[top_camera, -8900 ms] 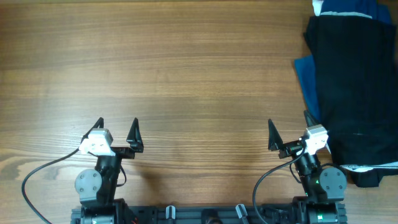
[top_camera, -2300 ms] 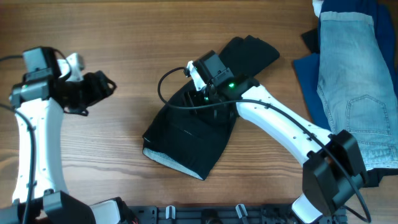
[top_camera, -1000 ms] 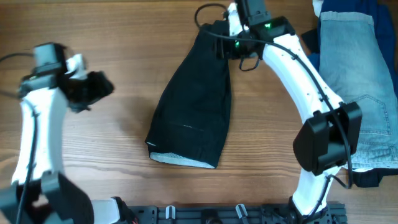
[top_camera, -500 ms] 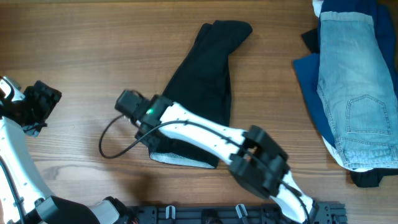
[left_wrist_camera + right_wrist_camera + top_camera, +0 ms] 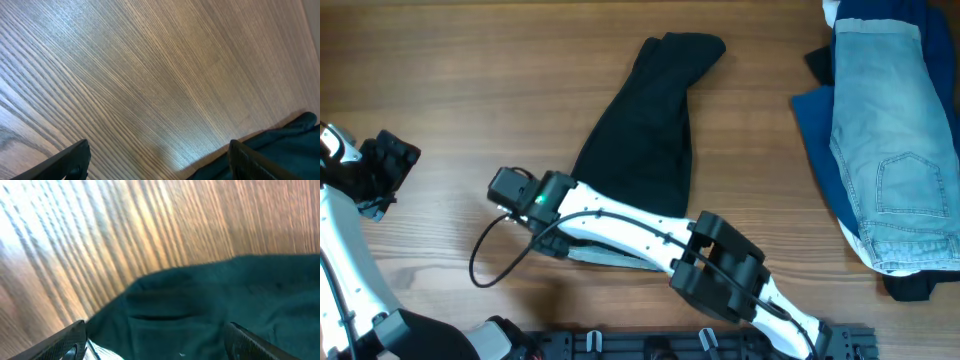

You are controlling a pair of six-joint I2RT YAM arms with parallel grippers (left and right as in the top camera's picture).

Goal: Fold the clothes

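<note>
My right gripper comes down onto the shorts' near corner next and closes on the fold by the pocket seam [image 5: 159,324].
The black shorts [image 5: 645,140] lie flat in the middle of the table, legs at the far end. Their pale waistband [image 5: 605,257] faces the near edge, partly hidden under my right arm. My right gripper [image 5: 525,195] is open and empty, hovering low at the shorts' near left corner. Its wrist view shows the dark fabric [image 5: 220,310] with a pocket seam between the open fingers [image 5: 160,342] and a bit of the pale waistband [image 5: 107,353]. My left gripper [image 5: 395,160] is open and empty at the far left, over bare wood [image 5: 157,162], with the black fabric's edge [image 5: 290,145] beside it.
Light-blue denim jeans [image 5: 880,140] lie on royal-blue cloth [image 5: 815,125] at the right edge. A dark garment [image 5: 910,287] pokes out below them. My right arm's cable [image 5: 485,265] loops over the wood near the front left.
My right gripper has moved far to the left and down, to the shorts' near left corner. The left arm has moved further left, and the shorts have gone from the pile at the right to the middle of the table.
</note>
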